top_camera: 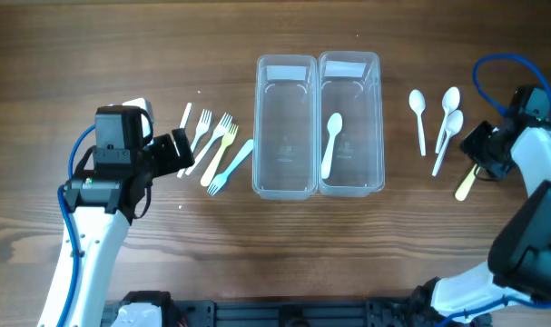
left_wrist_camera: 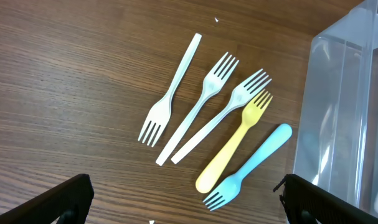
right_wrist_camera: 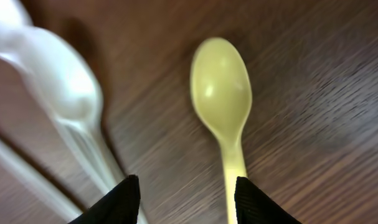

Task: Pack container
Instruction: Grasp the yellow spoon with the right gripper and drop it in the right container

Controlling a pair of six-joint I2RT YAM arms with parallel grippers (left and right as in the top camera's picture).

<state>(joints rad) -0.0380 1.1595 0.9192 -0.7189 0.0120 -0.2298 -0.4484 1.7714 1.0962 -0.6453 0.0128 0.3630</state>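
Observation:
The right gripper lowers and shifts away from the white spoons onto the yellow spoon's neck (right_wrist_camera: 231, 147) next.
Two clear containers stand side by side mid-table: the left one (top_camera: 285, 127) is empty, the right one (top_camera: 350, 123) holds a white spoon (top_camera: 330, 145). Several forks lie to their left, among them a yellow fork (left_wrist_camera: 235, 140) and a blue fork (left_wrist_camera: 248, 168). My left gripper (left_wrist_camera: 185, 205) hangs wide open just short of the forks, holding nothing. To the right lie three white spoons (top_camera: 443, 123) and a yellow spoon (right_wrist_camera: 223, 99). My right gripper (right_wrist_camera: 185, 199) is open low over the table, the yellow spoon's handle just inside its right finger (right_wrist_camera: 257, 202), not clamped.
A white spoon (right_wrist_camera: 64, 87) lies close to my right gripper's left finger. The left container's wall (left_wrist_camera: 347, 106) rises just right of the blue fork. Bare wooden table (top_camera: 93, 54) lies at the far left and along the front edge.

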